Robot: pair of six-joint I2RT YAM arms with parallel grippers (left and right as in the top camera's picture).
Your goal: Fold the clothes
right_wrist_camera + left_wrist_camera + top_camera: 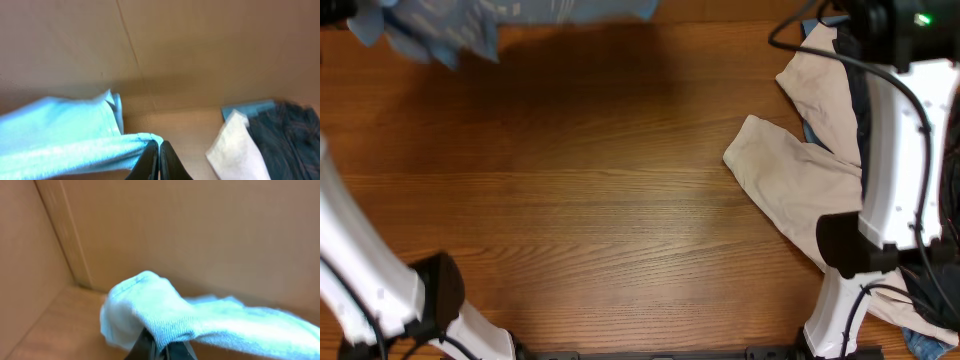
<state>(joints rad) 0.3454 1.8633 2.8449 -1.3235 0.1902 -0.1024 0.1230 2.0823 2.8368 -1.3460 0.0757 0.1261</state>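
Note:
The shirt hangs lifted above the table, so my left gripper should first lower and draw back over the wood (508, 192) to get the bunched edge down.
The light blue T-shirt (450, 25) hangs stretched along the top left edge of the overhead view, lifted off the table. No lettering shows. In the left wrist view my left gripper (164, 349) is shut on a bunched edge of the shirt (150, 305), which trails off to the right. In the right wrist view my right gripper (159, 150) is shut on another edge of the shirt (65, 140), which stretches to the left. Neither gripper's fingers show in the overhead view. A cream garment (800, 170) lies crumpled at the right of the table.
The wooden table (600, 200) is bare wood in the middle. The right arm (900, 150) reaches over the cream garment and a dark garment (850, 90) beneath it. Dark denim (290, 135) and a blue piece (250, 107) lie beside the cream cloth (235, 150). The left arm's base (430, 290) is at the front left.

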